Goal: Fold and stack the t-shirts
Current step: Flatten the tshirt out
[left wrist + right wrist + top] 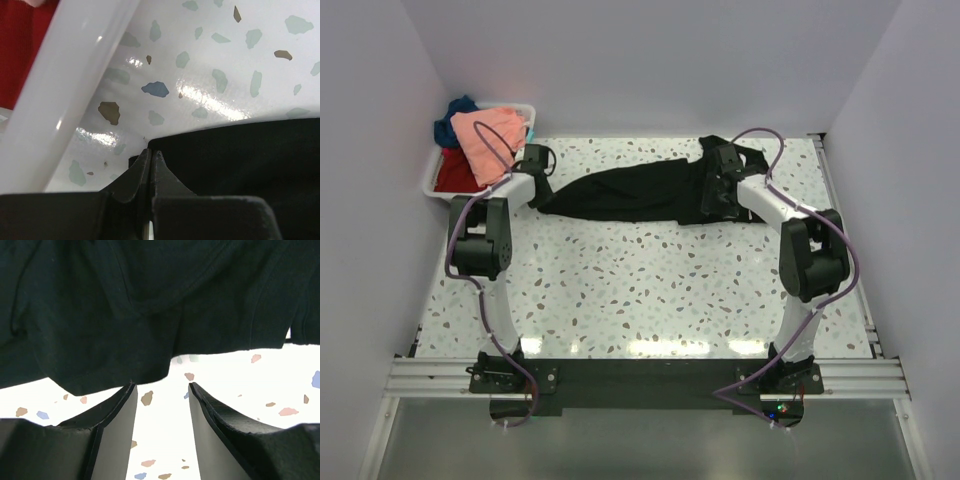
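Note:
I should next lower my right gripper's open fingers around the black t-shirt's near-edge corner, just ahead of them.
The black t-shirt (620,195) lies bunched in a long strip across the far part of the table, and also shows in the left wrist view (240,160) and the right wrist view (125,300). My left gripper (541,162) (151,151) is shut on its left end, close to the bin. My right gripper (718,185) (161,385) is open and empty at the shirt's right end, with bare table between its fingers and the cloth edge just ahead of its tips. The salmon-pink t-shirt (490,135), red t-shirt (455,175) (20,45) and dark blue t-shirt (450,115) are piled in the bin.
The white plastic bin (430,180) stands at the far left corner; its rim (65,100) is right beside my left gripper. White walls enclose the speckled table (640,290) on three sides. A black rail runs along the near edge.

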{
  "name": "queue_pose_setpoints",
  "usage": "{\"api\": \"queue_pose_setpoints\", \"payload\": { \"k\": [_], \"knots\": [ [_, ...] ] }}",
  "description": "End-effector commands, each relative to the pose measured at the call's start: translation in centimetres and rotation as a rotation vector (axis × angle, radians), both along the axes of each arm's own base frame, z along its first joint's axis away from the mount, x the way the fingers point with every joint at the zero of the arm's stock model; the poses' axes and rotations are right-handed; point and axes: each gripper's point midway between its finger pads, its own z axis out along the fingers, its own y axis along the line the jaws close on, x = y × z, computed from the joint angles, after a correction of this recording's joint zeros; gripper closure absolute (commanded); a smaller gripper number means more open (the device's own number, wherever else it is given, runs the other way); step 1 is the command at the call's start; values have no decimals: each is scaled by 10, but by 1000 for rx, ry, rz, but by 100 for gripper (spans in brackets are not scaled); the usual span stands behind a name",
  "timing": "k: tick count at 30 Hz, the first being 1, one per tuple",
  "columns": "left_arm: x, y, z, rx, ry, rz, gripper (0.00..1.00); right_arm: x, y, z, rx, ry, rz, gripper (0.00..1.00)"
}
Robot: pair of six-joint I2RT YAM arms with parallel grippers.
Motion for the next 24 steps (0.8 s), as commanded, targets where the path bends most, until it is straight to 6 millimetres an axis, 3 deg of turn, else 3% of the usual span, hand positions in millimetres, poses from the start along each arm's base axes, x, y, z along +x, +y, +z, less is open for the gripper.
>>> {"api": "queue_pose_setpoints", "payload": {
  "k": [1, 13, 15, 17, 19, 24],
  "knots": [
    [-9, 1, 3, -1, 6, -3, 100, 19, 0, 7, -8, -71, -3, 51],
    [-11, 2, 9, 3, 1, 5, 100, 33, 3, -17, -27, -34, 11, 54],
    [-12, 2, 8, 5, 4, 6, 100, 38, 7, -21, -18, -30, 17, 60],
    [-12, 2, 10, 7, 3, 6, 100, 40, 4, -21, -34, -25, -6, 84],
    [-12, 3, 11, 10, 0, 6, 100, 45, 2, -15, -42, -30, -16, 100],
    [-12, 4, 11, 13, 2, 6, 100, 50, 1, 12, -56, -84, -31, 100]
  ]
}}
